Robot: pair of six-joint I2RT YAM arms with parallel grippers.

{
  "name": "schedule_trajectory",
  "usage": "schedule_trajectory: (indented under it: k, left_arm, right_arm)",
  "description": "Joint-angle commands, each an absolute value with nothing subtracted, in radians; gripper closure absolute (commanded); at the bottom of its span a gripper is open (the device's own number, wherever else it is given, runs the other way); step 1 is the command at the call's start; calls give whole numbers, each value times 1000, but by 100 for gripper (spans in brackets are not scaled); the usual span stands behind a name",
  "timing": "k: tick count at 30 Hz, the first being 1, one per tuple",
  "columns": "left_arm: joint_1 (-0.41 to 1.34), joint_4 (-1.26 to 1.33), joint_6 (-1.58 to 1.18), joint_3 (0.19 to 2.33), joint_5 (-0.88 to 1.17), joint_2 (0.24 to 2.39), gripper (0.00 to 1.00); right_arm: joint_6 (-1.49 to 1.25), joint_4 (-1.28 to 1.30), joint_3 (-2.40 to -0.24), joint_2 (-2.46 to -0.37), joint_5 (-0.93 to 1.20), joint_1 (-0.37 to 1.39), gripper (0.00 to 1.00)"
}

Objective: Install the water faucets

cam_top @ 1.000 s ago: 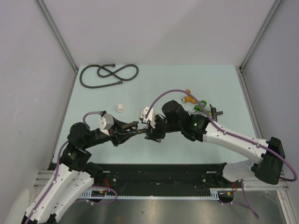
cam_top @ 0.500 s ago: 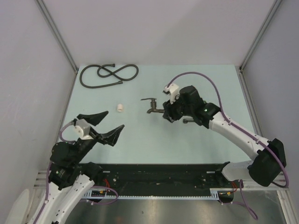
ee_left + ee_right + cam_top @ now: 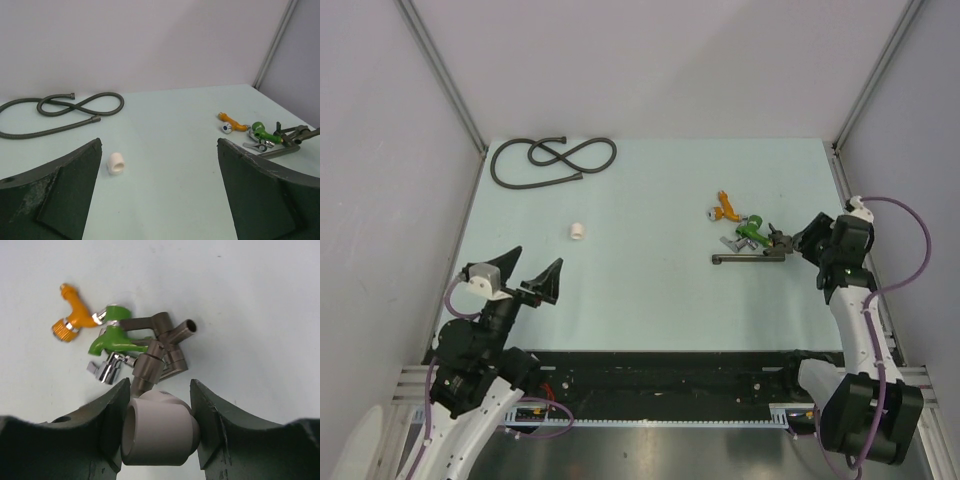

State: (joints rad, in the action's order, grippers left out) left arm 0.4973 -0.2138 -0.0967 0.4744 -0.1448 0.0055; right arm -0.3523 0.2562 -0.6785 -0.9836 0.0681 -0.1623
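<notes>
My right gripper will pull back next and lower the white elbow fitting onto the bare tabletop [image 3: 816,298] beside the wall bar. It will let go there, because taps crowd the place where the fitting is now.
My right gripper [image 3: 159,386] is shut on a white elbow fitting [image 3: 160,429]. A short grey-brown water faucet [image 3: 148,366] enters the fitting's far side by its collar, and its lever and spout lie just beyond. In the top view this gripper [image 3: 807,241] is at the table's right side. The long-pipe faucet [image 3: 745,258] lies flat just left of it and also shows in the left wrist view [image 3: 282,149]. My left gripper [image 3: 536,262] is wide open near the front left, with nothing between its fingers [image 3: 60,195].
Orange [image 3: 723,209], green [image 3: 751,228] and chrome [image 3: 731,243] taps lie clustered beside the brown faucets. A small white fitting [image 3: 578,231] sits left of centre. A coiled dark hose [image 3: 550,158] lies at the back left. The right wall rail [image 3: 850,200] stands close to my right gripper.
My left gripper let go, opened wide and drew back to the front left. My right arm carried the short faucet and its fitting from the centre to the right, beside the other taps.
</notes>
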Motion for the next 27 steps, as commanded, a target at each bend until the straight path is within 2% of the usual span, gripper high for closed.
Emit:
schedule_trajectory:
  k: [1,11,16,17,19,20,22,23,24,25,26,27]
  left_arm:
    - [497,-221,-107,469,-196,-43,0]
    - [497,-250,-117,477,-244,-71,0]
    - [497,-258,-120,480,-281,-74,0]
    - [497,-261,-120,480,-285,-74,0]
    - [497,-258,-123,480,-301,-77,0]
    - [497,-264,-127,480,-308,-78,0]
    - [497,-265,-138,482,-328,-78,0]
    - [497,-265,-143,483,-350,-80,0]
    - [497,-265,-146,485,-362,-78,0]
    - [497,-268,-152,489,-371,-80,0]
    - [497,-267,-153,489,-399,-78,0]
    - [497,-265,-159,489,-419,-80,0]
  right_arm:
    - [-489,127,-615,-945,57,-251,100]
    - [-649,130,-373,-805,-107,-529,100]
    - [-687,140,-301,-749,-215,-560,100]
    - [-675,129,-292,-758,-219,-563,96]
    - [-667,140,-293,-767,-222,-577,84]
    - [-664,156,-299,-767,-224,-580,68]
    - [-663,181,-311,-752,-241,-578,47]
    - [-667,214,-321,-747,-253,-574,27]
    - [-678,231,-342,-735,-288,-566,14]
    - [-681,247,-353,-727,-307,-549,5]
    - [-678,270,-360,-721,-320,-542,0]
    - [-675,281,-376,-700,-342,-535,0]
